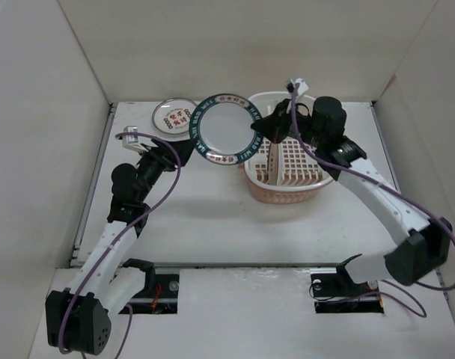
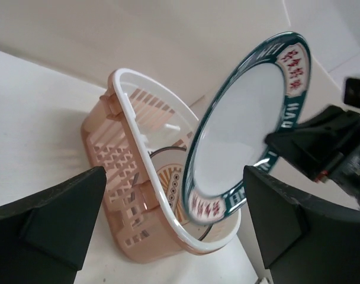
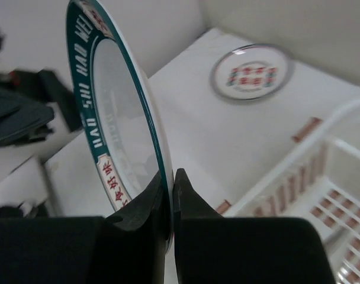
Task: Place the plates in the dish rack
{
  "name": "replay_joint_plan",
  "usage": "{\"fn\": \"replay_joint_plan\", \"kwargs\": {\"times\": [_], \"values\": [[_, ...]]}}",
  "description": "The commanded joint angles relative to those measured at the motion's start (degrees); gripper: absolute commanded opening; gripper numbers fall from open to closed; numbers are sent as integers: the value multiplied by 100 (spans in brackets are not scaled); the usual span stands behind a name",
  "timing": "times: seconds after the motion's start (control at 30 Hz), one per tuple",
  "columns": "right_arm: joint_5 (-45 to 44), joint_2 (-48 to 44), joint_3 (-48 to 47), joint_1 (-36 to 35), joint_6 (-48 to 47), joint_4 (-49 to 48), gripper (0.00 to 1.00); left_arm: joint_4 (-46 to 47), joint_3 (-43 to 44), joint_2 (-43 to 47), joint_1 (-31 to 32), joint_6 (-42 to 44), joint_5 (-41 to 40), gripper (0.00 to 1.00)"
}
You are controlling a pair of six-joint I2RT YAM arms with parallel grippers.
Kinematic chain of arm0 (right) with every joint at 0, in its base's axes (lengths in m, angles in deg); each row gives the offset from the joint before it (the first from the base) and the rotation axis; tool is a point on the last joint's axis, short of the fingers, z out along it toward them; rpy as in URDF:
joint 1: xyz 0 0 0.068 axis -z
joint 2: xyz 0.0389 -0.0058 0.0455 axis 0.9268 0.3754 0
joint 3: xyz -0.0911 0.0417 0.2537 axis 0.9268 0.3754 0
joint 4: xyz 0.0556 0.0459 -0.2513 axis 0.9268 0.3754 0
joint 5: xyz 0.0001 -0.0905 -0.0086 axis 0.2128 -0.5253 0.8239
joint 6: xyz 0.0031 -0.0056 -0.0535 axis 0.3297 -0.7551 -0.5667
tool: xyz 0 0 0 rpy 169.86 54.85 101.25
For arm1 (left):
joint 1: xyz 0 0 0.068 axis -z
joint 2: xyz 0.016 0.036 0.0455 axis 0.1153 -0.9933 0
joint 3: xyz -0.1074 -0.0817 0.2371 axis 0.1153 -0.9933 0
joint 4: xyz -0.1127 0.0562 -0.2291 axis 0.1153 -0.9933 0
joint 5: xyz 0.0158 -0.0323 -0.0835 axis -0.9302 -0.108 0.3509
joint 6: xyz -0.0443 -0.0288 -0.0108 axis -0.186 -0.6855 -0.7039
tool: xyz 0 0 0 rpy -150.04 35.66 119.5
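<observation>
The slotted bottom of the dish rack beside the sunburst plate shows empty, so the robot's right gripper should come back over it, turning downward, then lower and release the held plate.
My right gripper [image 3: 170,180] is shut on the rim of the dark-green-rimmed plate [image 3: 118,112], which shows edge-on between its fingers. From above, that plate [image 1: 226,129] hangs tilted in the air just left of the dish rack [image 1: 276,196], with the right gripper [image 1: 260,127] at its right edge. My left gripper [image 1: 182,151] stands open just left of the plate, its fingers apart from it. In the left wrist view the open fingers [image 2: 61,207] frame the plate [image 2: 245,124] and the rack [image 2: 124,94]. A plate with an orange sunburst centre [image 2: 168,180] stands inside the rack.
A plate with red characters [image 1: 173,116] lies flat on the table at the back left, also in the right wrist view [image 3: 250,74]. White walls enclose the table on the left, back and right. The rack has a slotted floor [image 1: 295,161].
</observation>
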Motion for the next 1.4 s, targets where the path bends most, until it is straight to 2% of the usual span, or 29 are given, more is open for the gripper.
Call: {"fn": "replay_joint_plan", "kwargs": {"times": [0.0,0.03,0.07,0.13,0.17,0.3,0.4,0.6,0.97,1.37], "values": [[-3020,-1417,35,-301,253,183,0,43,291,463,-32,41,-359,100],[-3837,-1587,36,-451,253,396,0,42,230,534,-32,42,-472,100],[-5325,-1702,36,-705,253,633,0,42,142,595,-32,-10,-543,100],[-6345,-1843,-78,-777,200,1369,0,121,63,649,-32,-64,-596,100],[-7220,-1844,-78,-882,200,1591,0,121,62,649,-32,-64,-597,100],[-8596,-1721,-70,-936,200,2410,1,121,114,439,117,-125,-597,100],[-9222,-1510,-70,-936,533,2929,3,121,167,368,231,-178,-536,100],[-9427,-1063,-131,-874,595,3070,0,121,220,525,398,-135,-474,100],[-9532,-490,-325,-1076,700,3615,0,-660,378,859,618,200,-1115,100],[-8900,-385,-325,-1305,754,3905,0,-1469,809,860,671,367,-1668,100]]}}
